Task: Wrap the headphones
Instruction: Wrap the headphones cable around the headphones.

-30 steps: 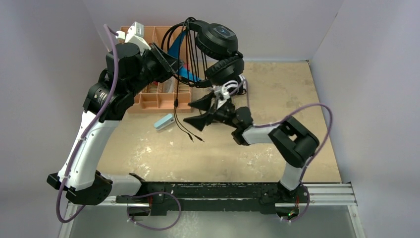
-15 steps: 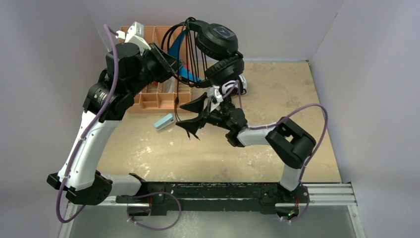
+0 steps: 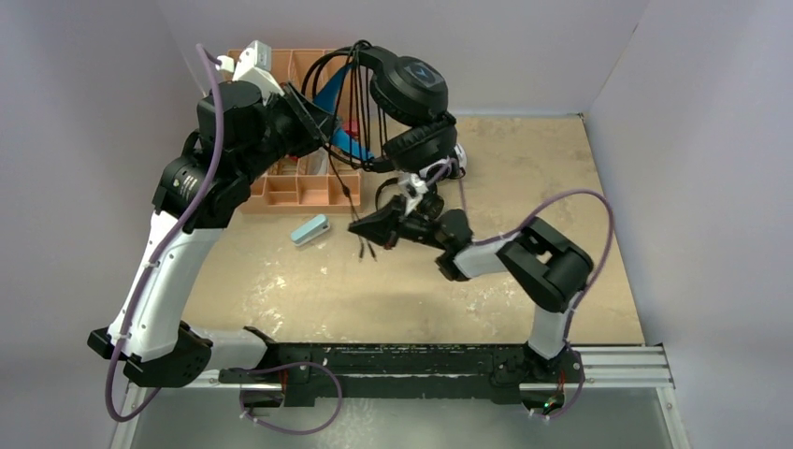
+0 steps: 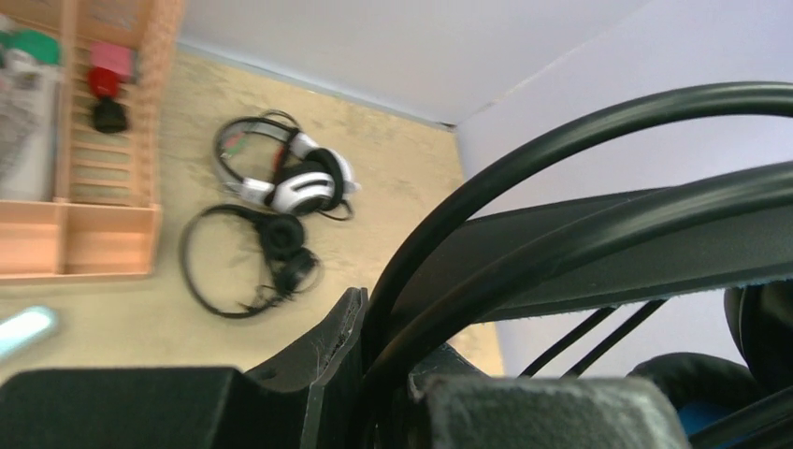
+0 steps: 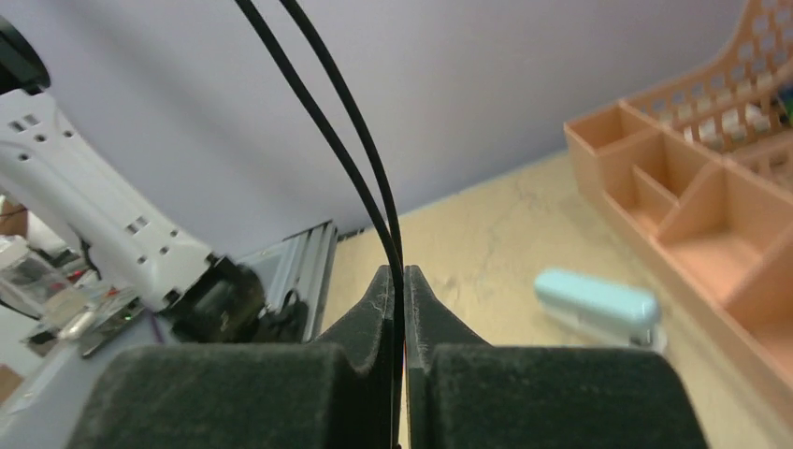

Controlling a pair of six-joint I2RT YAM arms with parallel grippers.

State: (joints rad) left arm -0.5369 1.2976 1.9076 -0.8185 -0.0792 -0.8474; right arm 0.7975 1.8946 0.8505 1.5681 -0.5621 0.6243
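Observation:
I will next lower my left gripper back toward the right in the top view and release the headphones on the clear tabletop below it, nearer my base.
The black headphones with a blue headband [image 3: 411, 84] hang raised over the back of the table. My left gripper [image 3: 327, 126] is shut on their black headband [image 4: 561, 140], fingertips either side of it [image 4: 397, 327]. Loops of thin black cable [image 3: 360, 94] drape over the headband, and two strands drop down. My right gripper [image 3: 360, 226] is shut on those two strands [image 5: 346, 140], pinched between its pads [image 5: 397, 273]. The plug ends [image 3: 365, 251] dangle just below. White-and-black headphones [image 4: 299, 182] and slim black headphones [image 4: 271, 253] lie on the table.
An orange compartment organizer [image 3: 299, 187] stands at the back left, under my left arm. A light blue stapler-like object [image 3: 309, 229] lies in front of it, close to my right gripper. Grey walls close off the back and both sides.
My right gripper moved left to the hanging cable and went from open to shut on the two strands. The held headphones shifted slightly.

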